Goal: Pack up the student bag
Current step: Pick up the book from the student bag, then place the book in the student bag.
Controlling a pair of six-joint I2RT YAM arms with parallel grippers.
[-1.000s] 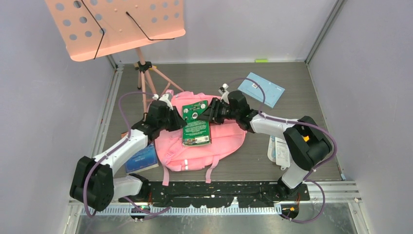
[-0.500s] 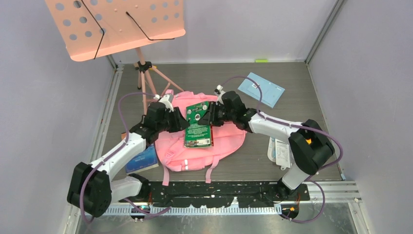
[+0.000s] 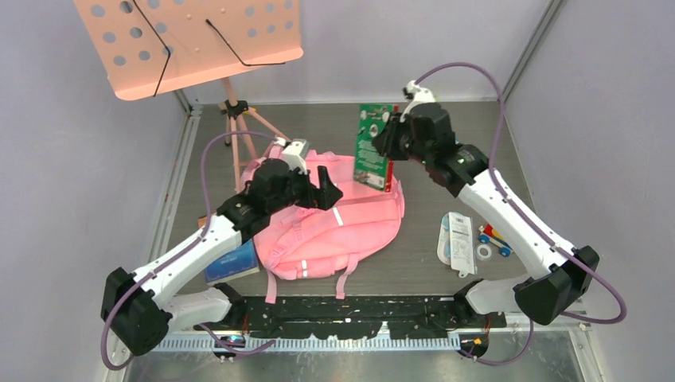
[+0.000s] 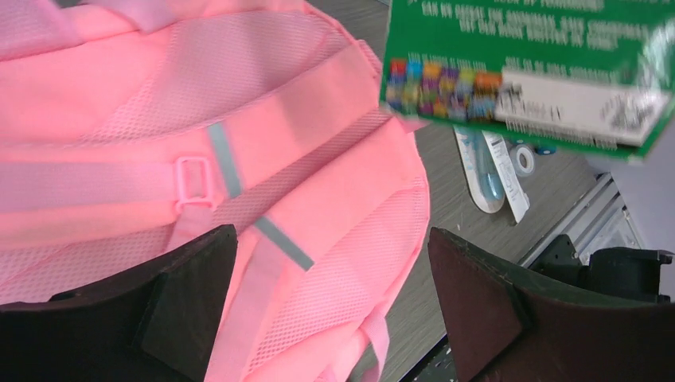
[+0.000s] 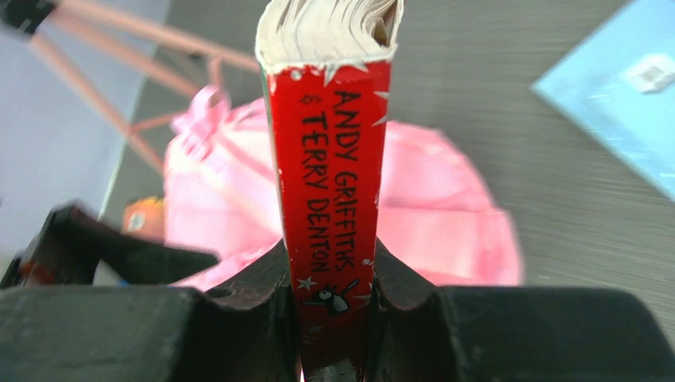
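My left gripper moves across the bag [image 3: 350, 227] toward the bag's edge by the pen pack and down onto the pink mesh loop next, because its open fingers stand short.
The pink student bag [image 3: 350, 227] lies flat in the middle of the table, straps and mesh back facing up [image 4: 318, 159]. My right gripper [image 3: 384, 137] is shut on a green book [image 3: 371, 147] and holds it upright in the air above the bag's far edge. In the right wrist view the fingers clamp the book's red spine [image 5: 334, 159] at my right gripper [image 5: 334, 267], with the bag [image 5: 454, 215] below. My left gripper [image 3: 325, 192] hovers over the bag's upper part, open and empty [image 4: 330, 263]. The green book [image 4: 525, 72] hangs beyond it.
A salmon-pink music stand [image 3: 191, 44] on a tripod [image 3: 239, 119] stands at the back left. A blue book [image 3: 235, 259] lies left of the bag. A pen pack [image 3: 456, 239] and small items [image 3: 492, 239] lie to the right. A light blue sheet [image 5: 617, 103] lies behind.
The right gripper has lifted the green book off the bag, up and toward the back. The left gripper has opened, let go of the book and stayed over the bag.
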